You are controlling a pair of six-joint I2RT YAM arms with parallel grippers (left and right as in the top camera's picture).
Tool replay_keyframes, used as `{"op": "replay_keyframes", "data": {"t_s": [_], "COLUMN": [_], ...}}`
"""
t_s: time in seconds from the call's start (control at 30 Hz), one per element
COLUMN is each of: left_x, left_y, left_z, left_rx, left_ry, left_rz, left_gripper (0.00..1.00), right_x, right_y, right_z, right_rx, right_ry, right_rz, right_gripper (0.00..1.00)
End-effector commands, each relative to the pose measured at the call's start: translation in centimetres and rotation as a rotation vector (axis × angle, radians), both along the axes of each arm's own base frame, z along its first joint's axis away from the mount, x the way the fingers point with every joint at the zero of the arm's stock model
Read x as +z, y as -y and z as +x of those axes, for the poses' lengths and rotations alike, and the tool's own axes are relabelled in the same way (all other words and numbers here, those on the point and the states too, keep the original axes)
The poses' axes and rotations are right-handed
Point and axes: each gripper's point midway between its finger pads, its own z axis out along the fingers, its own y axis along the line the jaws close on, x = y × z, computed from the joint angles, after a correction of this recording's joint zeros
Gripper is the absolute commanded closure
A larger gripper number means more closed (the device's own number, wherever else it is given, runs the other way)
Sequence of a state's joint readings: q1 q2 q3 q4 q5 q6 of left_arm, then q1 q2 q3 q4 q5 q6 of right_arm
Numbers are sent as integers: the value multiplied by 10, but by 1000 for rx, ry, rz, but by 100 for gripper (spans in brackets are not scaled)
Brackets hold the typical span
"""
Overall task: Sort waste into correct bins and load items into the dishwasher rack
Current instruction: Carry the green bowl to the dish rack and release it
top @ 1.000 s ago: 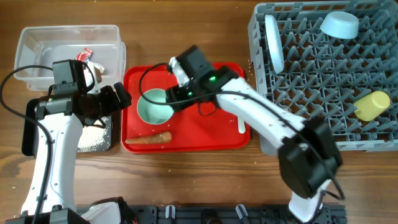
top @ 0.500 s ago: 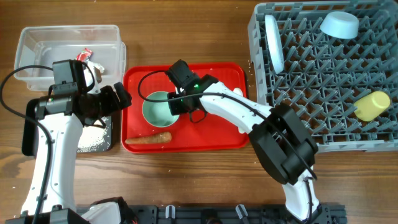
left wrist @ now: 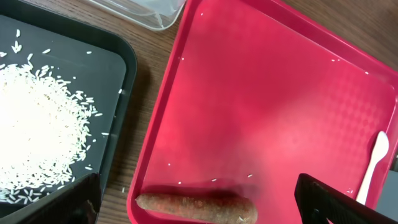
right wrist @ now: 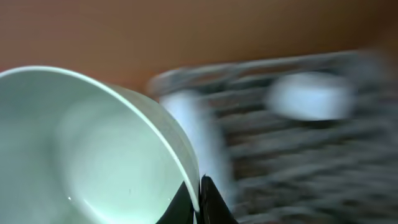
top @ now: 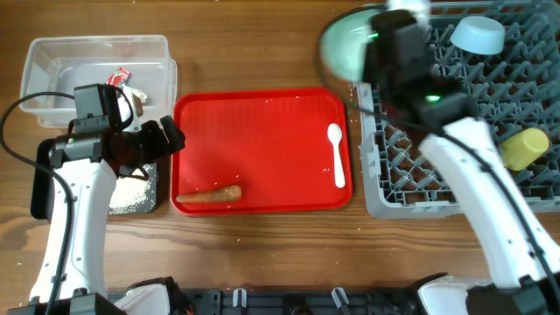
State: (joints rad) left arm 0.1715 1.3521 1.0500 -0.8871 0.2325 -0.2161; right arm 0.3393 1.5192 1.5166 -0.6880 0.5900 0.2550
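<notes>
The green bowl swings across the rack in my right gripper next, then turns and comes down beside the pale blue bowl, where rack wires stand empty (top: pixel 477 73) (right wrist: pixel 303 148).
My right gripper (top: pixel 374 42) is shut on the rim of the pale green bowl (top: pixel 343 44), held in the air over the far left corner of the dishwasher rack (top: pixel 455 114). In the right wrist view the fingertips (right wrist: pixel 199 200) pinch the bowl (right wrist: pixel 93 155) wall; the rack behind is blurred. The rack holds a small pale blue bowl (top: pixel 478 35) and a yellow cup (top: pixel 523 149). The left gripper (top: pixel 168 138) hangs open at the red tray's left edge, behind and left of the carrot piece (left wrist: pixel 196 207). A white spoon (top: pixel 336 153) lies at the tray's right.
The red tray (top: pixel 262 114) sits mid-table with the carrot (top: pixel 208 195) at its front left. A black tray (left wrist: pixel 124 68) with white rice (left wrist: pixel 37 130) lies left of it. Behind that stands the clear tub (top: pixel 87 61) holding a red-and-white wrapper (top: pixel 122 83).
The right gripper closed on the green bowl's rim and carried it off the red tray, up and right to the rack's corner. The left arm stayed still.
</notes>
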Motion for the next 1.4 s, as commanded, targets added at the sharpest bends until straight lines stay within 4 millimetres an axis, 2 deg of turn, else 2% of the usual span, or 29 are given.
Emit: {"op": "replay_keyframes", "data": {"t_s": [0.0, 0.1, 0.13, 0.2, 0.3, 0.37, 0.53, 0.7, 0.83, 0.87, 0.97, 1.03, 1.13, 1.23, 1.37], "left_x": [2, 2, 2, 2, 2, 2, 2, 2, 3, 3, 3, 3, 3, 3, 3], "left_y": [-2, -2, -2, -2, -2, -2, -2, -2, -2, -2, -2, -2, -2, -2, -2], "left_z": [2, 2, 2, 2, 2, 3, 3, 3, 4, 4, 4, 4, 4, 4, 4], "left_rx": [14, 14, 14, 14, 14, 14, 14, 14, 14, 14, 14, 14, 14, 14, 14], "left_ry": [4, 4, 4, 4, 4, 5, 5, 6, 10, 11, 12, 12, 11, 11, 11], "left_rz": [-4, -4, -4, -4, -4, -4, -4, -4, -4, -3, -3, -3, -3, -3, -3], "left_gripper": [0, 0, 0, 1, 0, 1, 1, 1, 1, 1, 1, 1, 2, 1, 1], "right_x": [27, 28, 22, 3, -23, -45, -100, -133, -149, -152, -156, -154, -149, -146, -120], "right_y": [112, 161, 178, 199, 216, 217, 207, 190, 165, 157, 135, 126, 118, 106, 96], "right_z": [-25, -37, -39, -33, -23, -12, 9, 23, 38, 41, 46, 48, 49, 54, 57], "right_rx": [-470, -688, -754, -790, -807, -786, -717, -639, -529, -501, -442, -424, -404, -325, -275], "right_ry": [45, 36, 18, -51, -126, -178, -285, -327, -326, -327, -323, -313, -298, -286, -216], "right_rz": [-321, -446, -486, -527, -562, -586, -619, -600, -512, -497, -485, -486, -470, -363, -269], "right_gripper": [96, 96, 96, 96, 95, 96, 96, 95, 77, 69, 39, 33, 29, 29, 29]}}
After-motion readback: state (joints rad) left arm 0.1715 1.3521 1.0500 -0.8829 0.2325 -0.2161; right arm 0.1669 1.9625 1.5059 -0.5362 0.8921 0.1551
